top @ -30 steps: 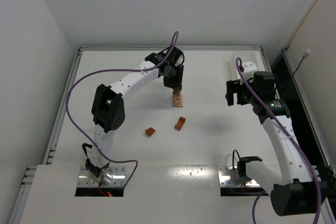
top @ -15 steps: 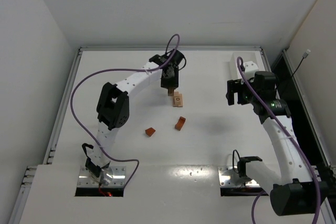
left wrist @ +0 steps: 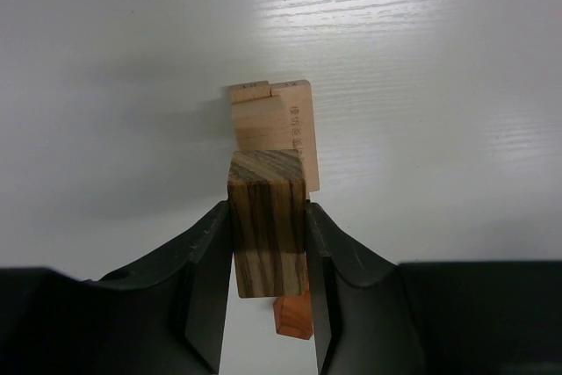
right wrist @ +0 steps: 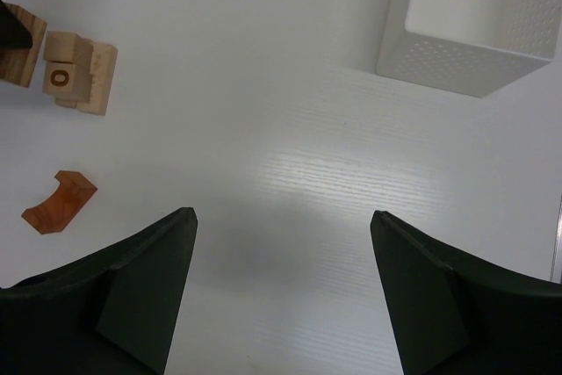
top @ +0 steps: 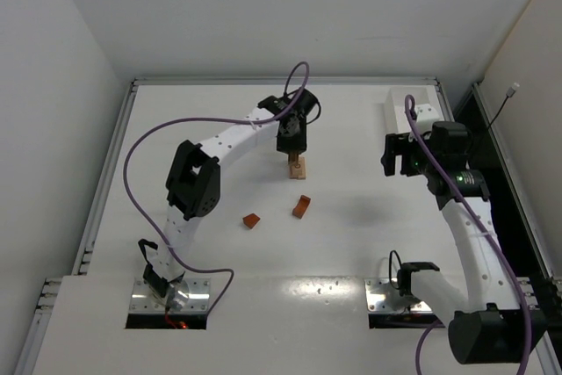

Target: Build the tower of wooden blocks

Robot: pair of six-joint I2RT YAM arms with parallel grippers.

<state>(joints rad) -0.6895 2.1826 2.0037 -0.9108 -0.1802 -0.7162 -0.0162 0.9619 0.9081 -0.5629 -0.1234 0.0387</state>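
Note:
The striped block is still hanging clear above the tower, so the robot's left gripper will move down next onto the upper tan block of the stack (top: 297, 165) to let the striped block go.
The wood block tower (top: 298, 167) is a short stack of light tan blocks on the white table. It also shows in the left wrist view (left wrist: 279, 127) and in the right wrist view (right wrist: 79, 72). My left gripper (top: 292, 143) is shut on a striped brown wooden block (left wrist: 268, 221) and holds it just above the near side of the stack. A reddish-brown arch piece (top: 301, 207) lies in front of the tower. A small reddish-brown block (top: 252, 220) lies to the arch's left. My right gripper (top: 399, 161) is open and empty, off to the right (right wrist: 283, 214).
A white perforated rectangular tray (top: 413, 104) stands at the back right and also shows in the right wrist view (right wrist: 474, 37). A reddish block (left wrist: 294, 315) shows below the held block in the left wrist view. Raised rails edge the table.
My left gripper, still holding the striped block, shifted left and then back right over the stack. My right arm drifted slightly to the right.

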